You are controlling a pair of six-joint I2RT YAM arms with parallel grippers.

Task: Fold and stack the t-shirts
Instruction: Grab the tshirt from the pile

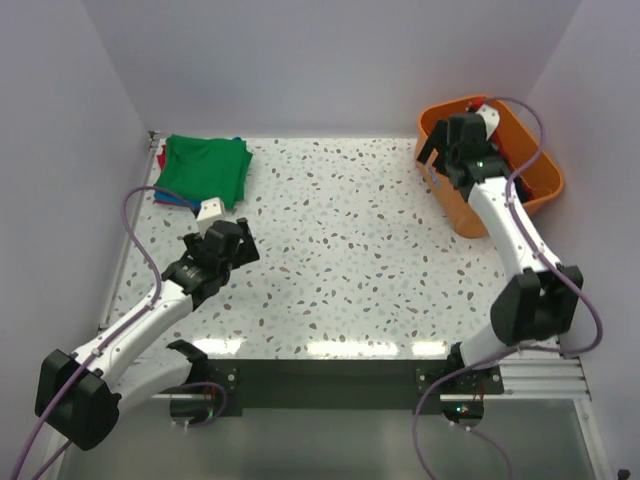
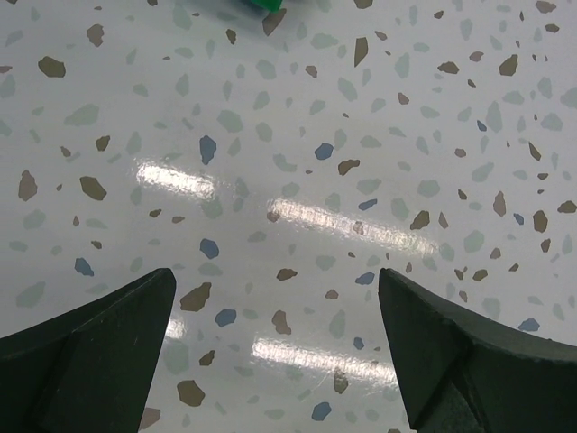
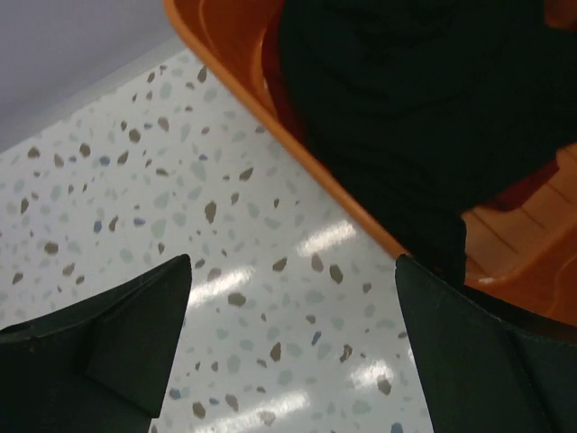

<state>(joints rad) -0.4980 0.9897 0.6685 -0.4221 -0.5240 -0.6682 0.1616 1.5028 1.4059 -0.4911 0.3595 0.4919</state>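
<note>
The right gripper moves past the basket's rim and down onto the black t-shirt (image 3: 397,108) next, since that lies below it and to its right in the top view.
A stack of folded t-shirts lies at the far left of the table, with a green shirt (image 1: 205,170) on top and red and blue edges under it. Its green corner (image 2: 261,4) shows at the top of the left wrist view. A black t-shirt (image 3: 397,108) lies in the orange basket (image 1: 538,175) at the far right. My left gripper (image 1: 226,243) is open and empty over bare table, just near of the stack. My right gripper (image 1: 437,160) is open and empty, above the basket's left rim (image 3: 270,104).
Grey walls close the table at the back and both sides. The speckled tabletop (image 1: 340,250) stretches between the stack and the basket. A dark strip with the arm bases (image 1: 330,385) runs along the near edge.
</note>
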